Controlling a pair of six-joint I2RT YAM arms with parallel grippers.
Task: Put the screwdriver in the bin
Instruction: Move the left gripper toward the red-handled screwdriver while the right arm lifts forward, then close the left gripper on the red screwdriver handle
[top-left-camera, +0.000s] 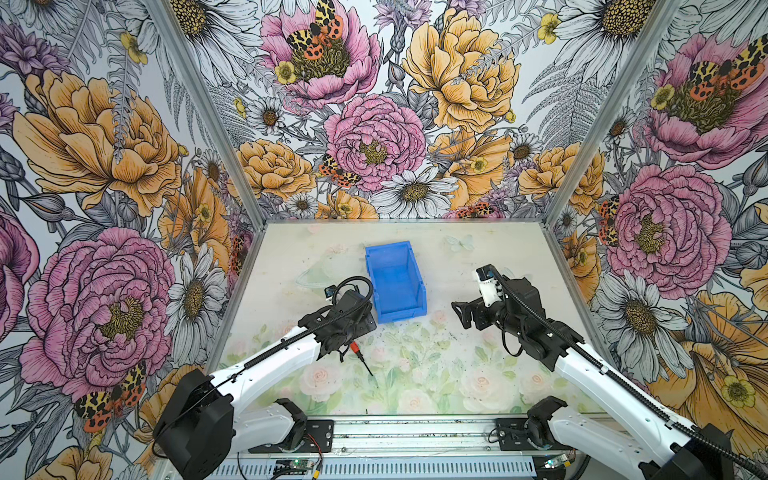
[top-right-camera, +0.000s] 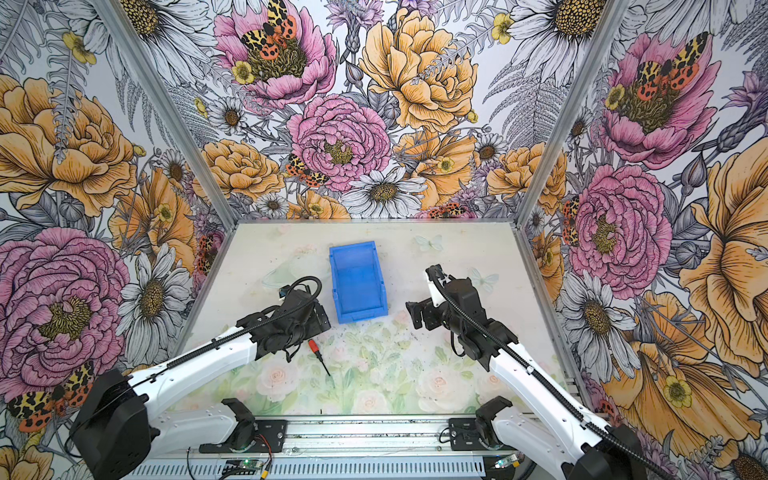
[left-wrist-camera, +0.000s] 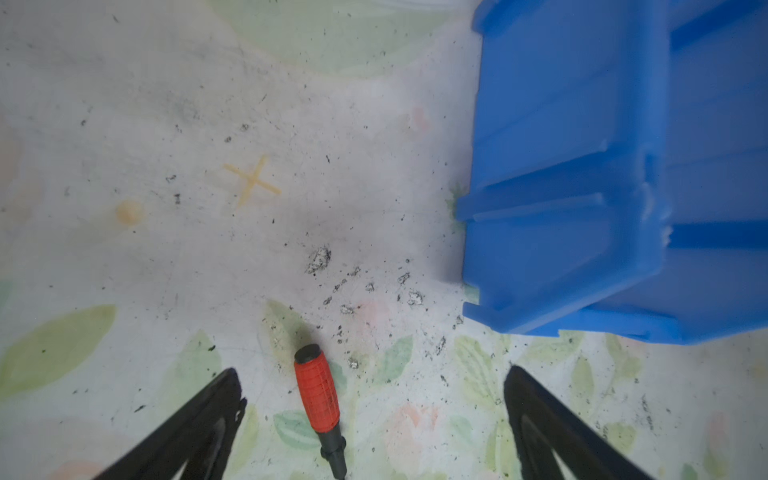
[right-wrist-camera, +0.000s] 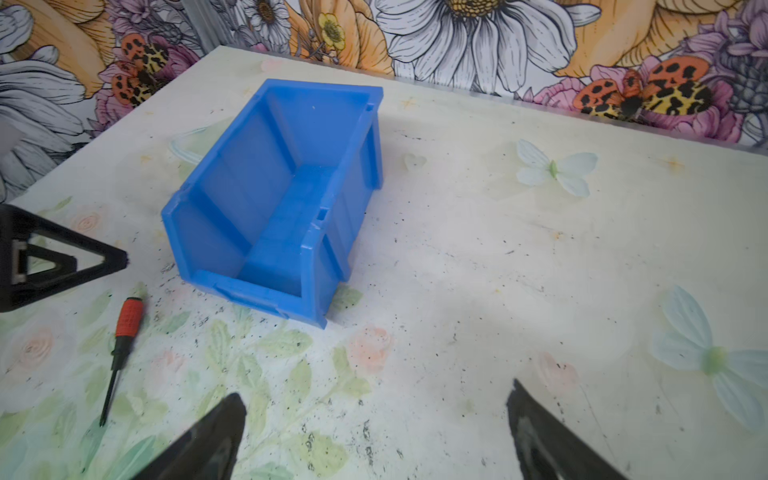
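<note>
The left gripper comes down next onto the screwdriver's red-orange handle (top-left-camera: 355, 348) (left-wrist-camera: 318, 392) and closes both fingers around it. The handle lies below the gripper, between its open fingers.
The screwdriver (top-left-camera: 354, 346), with a red-orange handle, black collar and thin dark shaft, lies flat on the table in front of the bin's near-left corner. The blue bin (top-left-camera: 395, 282) stands upright and empty at mid-table. My left gripper (left-wrist-camera: 374, 372) hangs open well above the table. The screwdriver's handle (left-wrist-camera: 317, 390) lies on the table below its two black fingers, nearer one finger and touching neither. My right gripper (right-wrist-camera: 376, 390) is open and empty, to the right of the bin (right-wrist-camera: 270, 199) and apart from it. In the right wrist view the screwdriver (right-wrist-camera: 129, 318) lies beside a left finger (right-wrist-camera: 62, 257).
The table (top-left-camera: 478, 374) carries a pale floral print with dark scuff specks. Flowered walls with metal corner posts close it in at the back and both sides. A metal rail (top-left-camera: 415, 432) with both arm bases runs along the front edge.
</note>
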